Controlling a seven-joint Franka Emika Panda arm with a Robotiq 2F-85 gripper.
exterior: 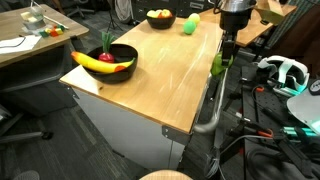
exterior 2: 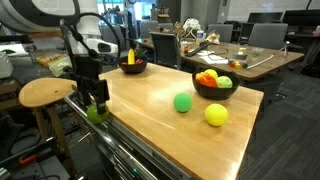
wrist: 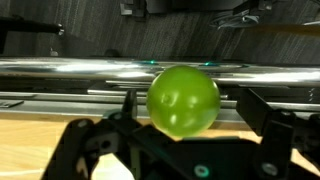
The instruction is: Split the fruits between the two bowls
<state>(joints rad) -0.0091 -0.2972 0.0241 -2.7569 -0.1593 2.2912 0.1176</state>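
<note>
The gripper stays low next and closes both fingers onto the sides of the green apple [exterior 2: 97, 111] [wrist: 183, 100], which is between its open fingers with a gap on each side.
A green apple [wrist: 183, 100] lies at the wooden table's edge next to a metal rail, between my gripper's fingers [wrist: 192, 112]. The fingers are open, with a small gap on each side of the apple. Both exterior views show the gripper [exterior: 222, 58] [exterior 2: 95, 100] low over this apple [exterior: 217, 66] [exterior 2: 97, 111]. A black bowl [exterior: 125, 53] [exterior 2: 139, 69] holds a banana and a red fruit. The other black bowl [exterior: 159, 21] [exterior 2: 200, 90] holds several fruits. A green ball [exterior: 190, 25] [exterior 2: 182, 102] and a yellow ball [exterior 2: 216, 115] lie loose on the table.
A round wooden stool [exterior 2: 45, 92] stands beside the table near the arm. Cables and a headset [exterior: 285, 72] lie on a black cart past the table's edge. Desks and chairs [exterior 2: 262, 35] stand behind.
</note>
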